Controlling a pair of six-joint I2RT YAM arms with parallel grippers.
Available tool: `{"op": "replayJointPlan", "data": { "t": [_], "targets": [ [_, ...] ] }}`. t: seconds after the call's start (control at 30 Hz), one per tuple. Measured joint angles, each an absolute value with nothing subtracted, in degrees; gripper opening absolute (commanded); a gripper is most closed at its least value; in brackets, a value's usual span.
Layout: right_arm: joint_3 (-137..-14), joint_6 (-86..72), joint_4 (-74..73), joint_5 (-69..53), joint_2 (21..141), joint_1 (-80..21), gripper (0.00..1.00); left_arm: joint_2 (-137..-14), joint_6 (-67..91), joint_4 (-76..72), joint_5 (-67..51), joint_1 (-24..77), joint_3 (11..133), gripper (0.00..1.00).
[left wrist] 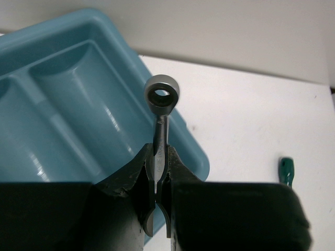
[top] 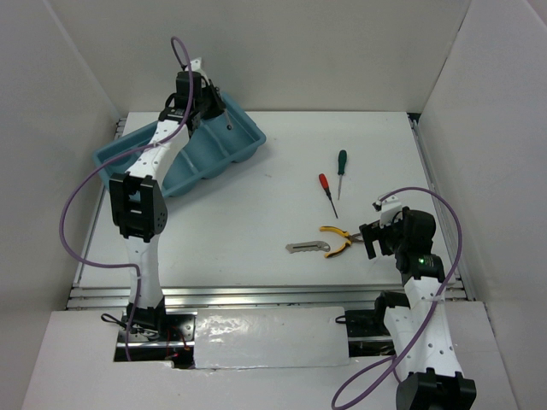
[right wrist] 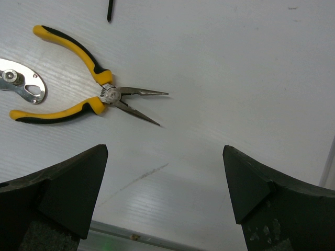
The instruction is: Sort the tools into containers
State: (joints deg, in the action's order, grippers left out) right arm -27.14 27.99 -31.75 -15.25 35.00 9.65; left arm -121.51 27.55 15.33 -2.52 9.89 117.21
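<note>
I should next lower my left gripper into the tray's end section (left wrist: 102, 107) closest to the screwdrivers and let go of the silver wrench (left wrist: 162, 112) there, because that section is empty.
My left gripper (left wrist: 160, 151) is shut on the thin silver metal rod (left wrist: 162, 112), which ends in a ring. I hold it above the right-hand edge of the light blue tray (left wrist: 68, 94), at the back left of the table (top: 222, 158). The green-handled screwdriver (top: 341, 166) and the red-handled screwdriver (top: 326, 188) lie right of centre. The yellow-handled pliers (top: 338, 241) and the grey folding knife (top: 307, 248) lie nearer. My right gripper (top: 372, 239) is open and empty, just right of the pliers' tips (right wrist: 99, 94). The knife also shows in the right wrist view (right wrist: 21, 86).
The tray's compartments that show in the left wrist view hold nothing. White walls stand on the left, back and right. A metal rail (top: 256, 295) runs along the table's near edge. The green handle's end (left wrist: 286, 170) shows in the left wrist view.
</note>
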Motion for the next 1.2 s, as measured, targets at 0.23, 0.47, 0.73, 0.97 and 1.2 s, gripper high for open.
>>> {"op": "replayJointPlan", "data": {
  "t": [0.23, 0.47, 0.73, 0.97, 1.2],
  "targets": [
    [-27.97, 27.99, -32.18, -15.66, 35.9, 11.18, 1.0, -130.61, 37.71, 6.07, -0.03, 10.35, 118.34, 0.0],
    [-28.23, 28.01, -32.32, -15.77, 36.01, 12.6, 1.0, -136.81, 39.48, 5.56, 3.01, 9.98, 118.34, 0.21],
    [-28.25, 28.01, -32.73, -15.9, 35.92, 12.71, 1.0, -136.99, 37.56, 3.75, 2.42, 9.45, 118.37, 0.95],
    [-28.25, 28.03, -32.73, -15.92, 33.95, 12.75, 1.0, -131.68, 28.12, 8.49, -0.56, 9.89, 118.04, 0.99],
    [-28.25, 28.42, -32.93, -16.84, 30.65, 12.8, 1.0, -102.37, 8.73, 13.78, -6.44, 16.56, 102.28, 0.99]
  ]
}}
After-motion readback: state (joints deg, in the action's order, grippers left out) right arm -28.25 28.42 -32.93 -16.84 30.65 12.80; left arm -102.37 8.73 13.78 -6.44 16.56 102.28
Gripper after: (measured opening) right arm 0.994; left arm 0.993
